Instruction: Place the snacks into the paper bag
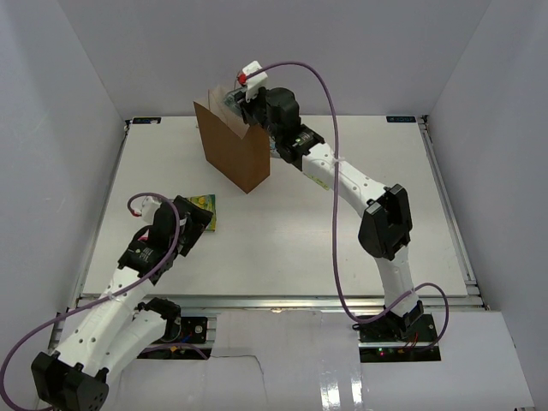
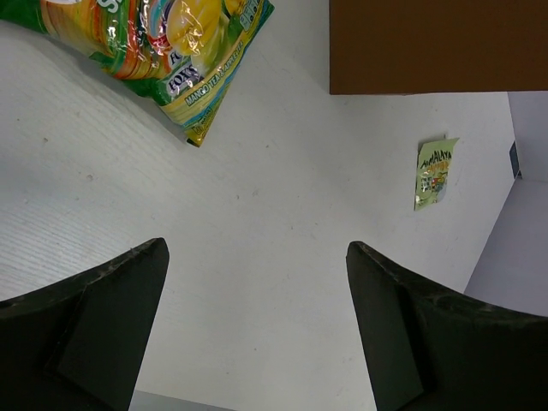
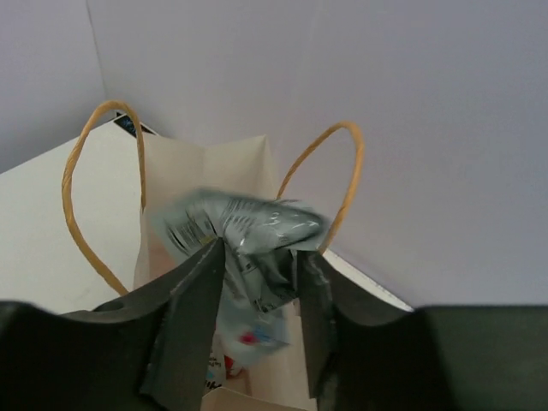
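I need to move my left gripper outward next, turn it and lower its open fingers over the yellow-green snack packet to close on it, because the packet is still outside the bag.
The brown paper bag stands upright at the back of the table. My right gripper hovers over its open mouth, letting go of a crumpled grey-blue snack packet that hangs between the fingers above the pale inside. Another packet lies at the bag's bottom. My left gripper is open and empty, low over the table beside a yellow-green snack packet, which also shows in the left wrist view. A small green sachet lies on the table next to the bag's base.
The bag's twisted handles stand up on both sides of my right gripper. White walls enclose the table on the left, back and right. The right arm's purple cable loops above the table.
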Controlling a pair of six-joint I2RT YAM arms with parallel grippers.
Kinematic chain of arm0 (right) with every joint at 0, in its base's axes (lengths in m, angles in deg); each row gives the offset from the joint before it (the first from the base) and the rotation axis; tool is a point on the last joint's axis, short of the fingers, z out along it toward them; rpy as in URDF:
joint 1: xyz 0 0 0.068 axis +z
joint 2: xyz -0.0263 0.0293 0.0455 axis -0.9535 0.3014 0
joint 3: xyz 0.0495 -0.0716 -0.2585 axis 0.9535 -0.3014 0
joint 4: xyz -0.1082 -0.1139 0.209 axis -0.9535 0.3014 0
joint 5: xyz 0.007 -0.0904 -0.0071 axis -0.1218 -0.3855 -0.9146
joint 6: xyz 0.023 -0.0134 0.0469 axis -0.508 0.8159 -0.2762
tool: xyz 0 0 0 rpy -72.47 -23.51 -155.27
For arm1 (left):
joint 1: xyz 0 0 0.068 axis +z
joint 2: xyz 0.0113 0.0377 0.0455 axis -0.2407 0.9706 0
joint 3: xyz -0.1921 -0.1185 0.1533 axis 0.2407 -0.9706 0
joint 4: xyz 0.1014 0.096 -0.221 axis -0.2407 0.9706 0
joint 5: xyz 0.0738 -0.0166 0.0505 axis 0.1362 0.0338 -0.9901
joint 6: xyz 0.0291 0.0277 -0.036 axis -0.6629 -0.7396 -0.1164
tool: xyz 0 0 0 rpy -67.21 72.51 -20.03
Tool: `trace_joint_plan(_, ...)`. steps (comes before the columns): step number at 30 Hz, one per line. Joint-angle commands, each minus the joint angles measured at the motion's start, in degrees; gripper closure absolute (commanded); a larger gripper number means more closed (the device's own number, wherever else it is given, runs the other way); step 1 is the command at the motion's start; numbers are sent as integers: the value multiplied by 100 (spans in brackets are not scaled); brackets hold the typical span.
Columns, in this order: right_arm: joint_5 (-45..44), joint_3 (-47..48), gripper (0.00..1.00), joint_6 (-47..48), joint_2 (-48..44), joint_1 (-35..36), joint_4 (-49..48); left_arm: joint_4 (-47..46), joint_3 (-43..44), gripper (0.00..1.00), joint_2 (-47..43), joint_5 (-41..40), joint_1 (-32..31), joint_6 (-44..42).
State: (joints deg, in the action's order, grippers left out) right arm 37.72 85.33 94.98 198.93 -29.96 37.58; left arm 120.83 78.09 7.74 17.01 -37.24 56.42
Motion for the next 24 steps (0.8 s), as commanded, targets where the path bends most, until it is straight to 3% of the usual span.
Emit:
trace_joint_plan(1,-268,-168,53,-45,-352,13,-726,69,-38,5,-7,-91,28,116)
trace_joint_plan(3,-206,-292,48,-80,-431,13,-726,78,-20,4,28,-135,28,116)
trace_joint_plan(11,-22,-662,45,-212,-783,21,-612,78,155,2,449,-232,28,362)
trace_joint_plan(15,434,-723,39,-152,-1238,-14,-122,473,383,2,783,-486,28,1020)
trace_joint_plan(16,1167,-758,35,6,-1388,-83,63,587,471,2,906,-539,46,1222)
trace_joint_plan(17,1618,-837,22,164,-1520,-136,248,788,672,2,1029,-653,55,1285)
trace_joint_plan(18,2605,-1055,14,470,-1852,-215,458,860,779,2,1326,-689,133,1320)
trace_joint_plan(20,3543,-1407,2,683,-2188,-540,1029,1009,1050,2,1661,-602,300,1320)
trace_joint_plan(24,4486,-2663,5,921,-3205,-1076,1453,817,1236,2,2749,100,1326,1250)
